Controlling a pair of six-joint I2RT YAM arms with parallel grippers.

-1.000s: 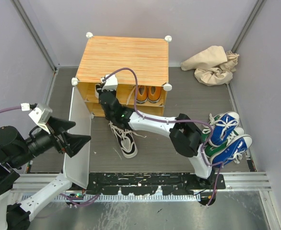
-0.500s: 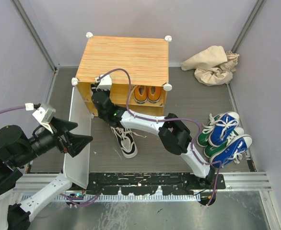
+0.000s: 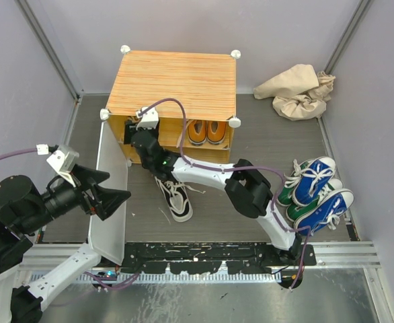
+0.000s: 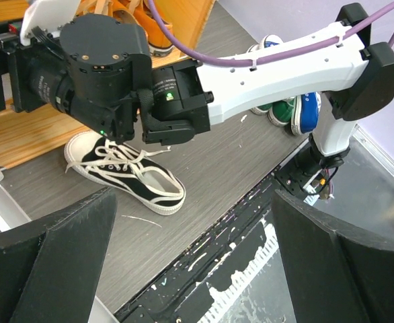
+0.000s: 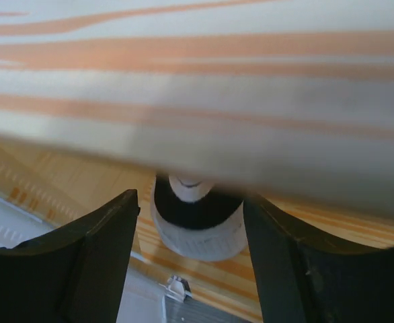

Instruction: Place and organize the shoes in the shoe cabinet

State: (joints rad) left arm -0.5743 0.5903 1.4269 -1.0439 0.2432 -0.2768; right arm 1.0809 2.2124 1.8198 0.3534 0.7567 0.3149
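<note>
My right gripper draws back out of the cabinet (image 3: 177, 84) next, then lowers to the near heel of the other white-and-black shoe, still lying on the floor.
The shoe cabinet (image 3: 177, 84) stands at the back with its white door (image 3: 109, 202) swung open. My right arm's wrist (image 3: 148, 142) reaches to the cabinet's left compartment, and the fingers show just in front of the top's edge. In the right wrist view my right gripper (image 5: 191, 202) is open, with the heel of a white-and-black shoe (image 5: 197, 232) standing on the shelf between its fingers. The other white-and-black shoe (image 3: 175, 196) (image 4: 126, 173) lies on the floor. An orange pair (image 3: 208, 131) sits in the right compartment. My left gripper (image 3: 116, 186) (image 4: 194, 195) is open and empty beside the door.
Blue shoes (image 3: 316, 176) and green shoes (image 3: 292, 192) are piled at the right, close to my right arm's base. A crumpled beige cloth (image 3: 298, 91) lies at the back right. The black rail (image 4: 251, 256) runs along the near edge.
My right arm has moved further left and is starting to back out of the cabinet's left compartment. The left arm has hardly moved.
</note>
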